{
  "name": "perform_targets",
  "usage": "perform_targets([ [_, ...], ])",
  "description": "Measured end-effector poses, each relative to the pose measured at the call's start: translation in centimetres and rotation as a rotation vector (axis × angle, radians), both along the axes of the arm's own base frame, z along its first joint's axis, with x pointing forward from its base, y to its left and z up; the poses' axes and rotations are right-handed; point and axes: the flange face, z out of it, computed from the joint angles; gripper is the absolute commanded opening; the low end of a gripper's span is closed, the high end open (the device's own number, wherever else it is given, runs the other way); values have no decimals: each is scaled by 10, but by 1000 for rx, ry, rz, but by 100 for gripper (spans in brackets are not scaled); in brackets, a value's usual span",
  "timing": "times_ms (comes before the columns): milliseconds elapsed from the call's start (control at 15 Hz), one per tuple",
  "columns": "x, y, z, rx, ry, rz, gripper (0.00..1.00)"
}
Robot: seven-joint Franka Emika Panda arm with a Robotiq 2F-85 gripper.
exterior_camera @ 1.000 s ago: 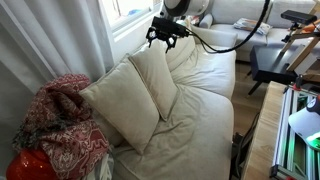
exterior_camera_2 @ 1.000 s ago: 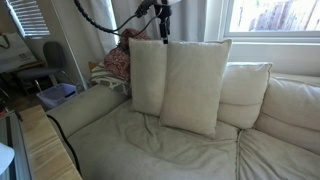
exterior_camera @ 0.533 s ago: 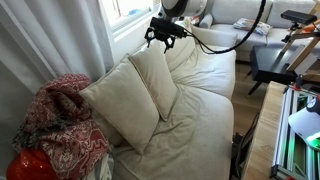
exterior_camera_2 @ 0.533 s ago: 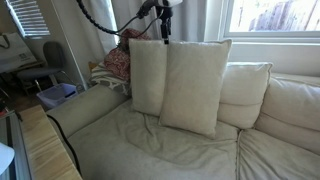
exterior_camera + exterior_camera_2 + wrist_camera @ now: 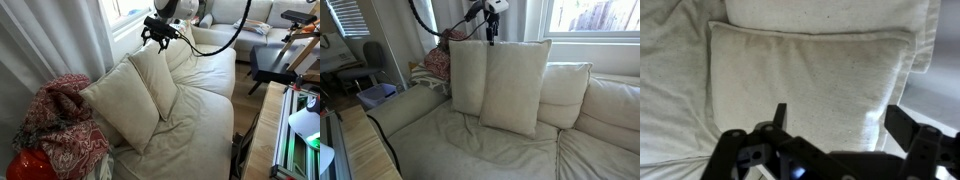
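I should move my gripper down and ease it to the right in the wrist view, onto the second cushion's top edge [image 5: 508, 42], because its open fingers are empty above it.
My gripper [image 5: 160, 38] hangs open just above the top edge of the upright cream cushions on a cream sofa [image 5: 205, 120]. In both exterior views it is over the second cushion [image 5: 155, 78] [image 5: 515, 85], which leans against a front cushion [image 5: 122, 102] [image 5: 468, 75]. The gripper [image 5: 492, 37] touches nothing. In the wrist view a cream cushion [image 5: 810, 70] fills the frame below the gripper [image 5: 840, 120], and both dark fingers [image 5: 780, 113] stand wide apart with nothing between them. A third cushion [image 5: 565, 95] rests further along the backrest.
A red patterned blanket [image 5: 65, 125] lies heaped on the sofa's armrest end, with a red object [image 5: 30, 165] below it. White curtain [image 5: 60, 40] and window stand behind the sofa. A black chair [image 5: 270, 65] and a workbench [image 5: 298, 125] stand beside it.
The gripper has shifted a little along the top of the cushions and turned slightly. It stays open. The cushions have not moved.
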Motion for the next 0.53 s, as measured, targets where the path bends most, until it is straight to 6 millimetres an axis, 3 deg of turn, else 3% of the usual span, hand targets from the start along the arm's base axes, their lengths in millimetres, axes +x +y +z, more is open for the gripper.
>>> perform_targets([
  [533,42,-18,-31,-23,-35,-26,100],
])
